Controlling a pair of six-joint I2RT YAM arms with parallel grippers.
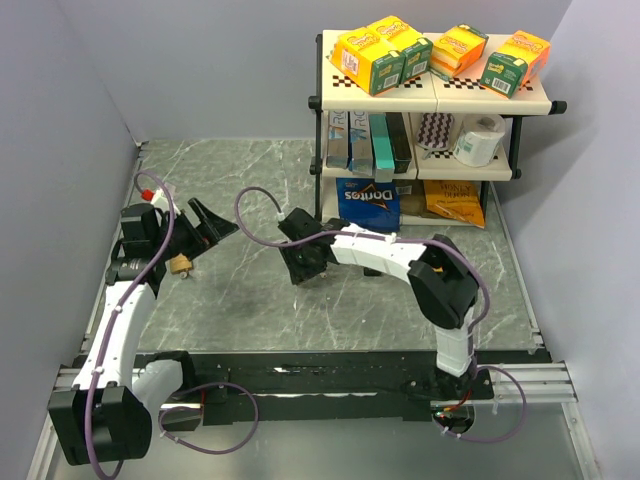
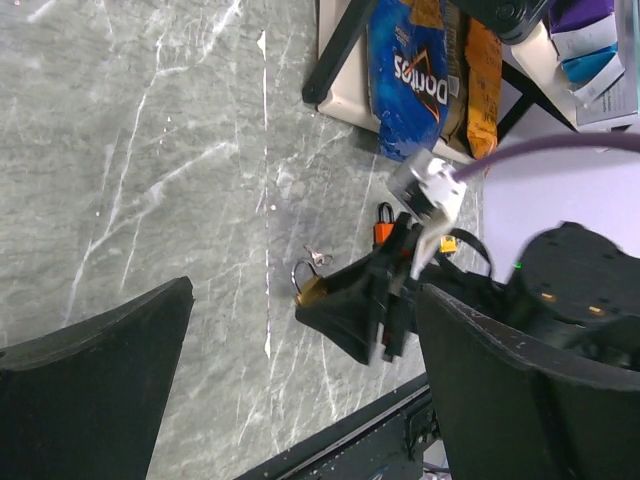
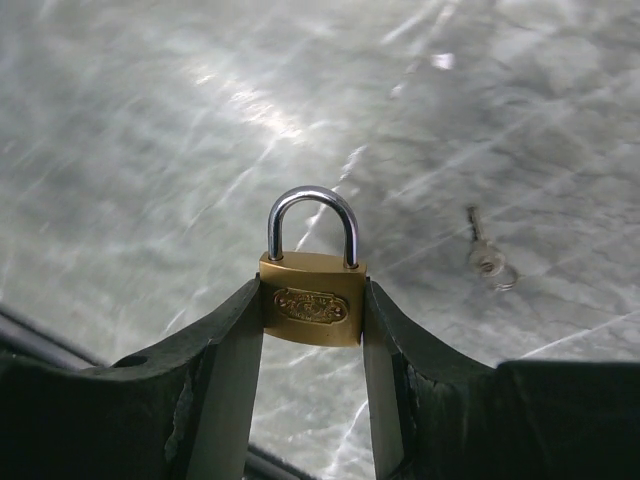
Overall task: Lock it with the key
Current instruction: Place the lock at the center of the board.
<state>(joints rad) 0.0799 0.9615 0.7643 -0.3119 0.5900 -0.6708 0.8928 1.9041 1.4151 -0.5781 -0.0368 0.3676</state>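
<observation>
The right gripper moves down to the table next, slightly toward the silver key, and sets down the brass padlock, as both shackle legs sit in its body.
My right gripper [image 3: 313,292] is shut on a brass padlock [image 3: 311,306], pinched by its sides, with the steel shackle pointing away and both legs in the body. It holds the padlock low over the table, mid-table in the top view [image 1: 300,262]. A small silver key [image 3: 487,256] lies flat on the table, a little beyond and to the right of the padlock. The left wrist view shows the same padlock [image 2: 307,289] and key [image 2: 318,257]. My left gripper [image 2: 300,400] is open and empty, raised at the left [image 1: 205,226] and facing the right gripper.
A small orange padlock [image 2: 383,230] lies near the right arm. A tan object [image 1: 180,265] sits beside the left arm. A shelf rack [image 1: 430,100] with boxes, a Doritos bag [image 1: 368,200] and a paper roll stands at the back right. Grey walls enclose the marbled table [image 1: 240,180].
</observation>
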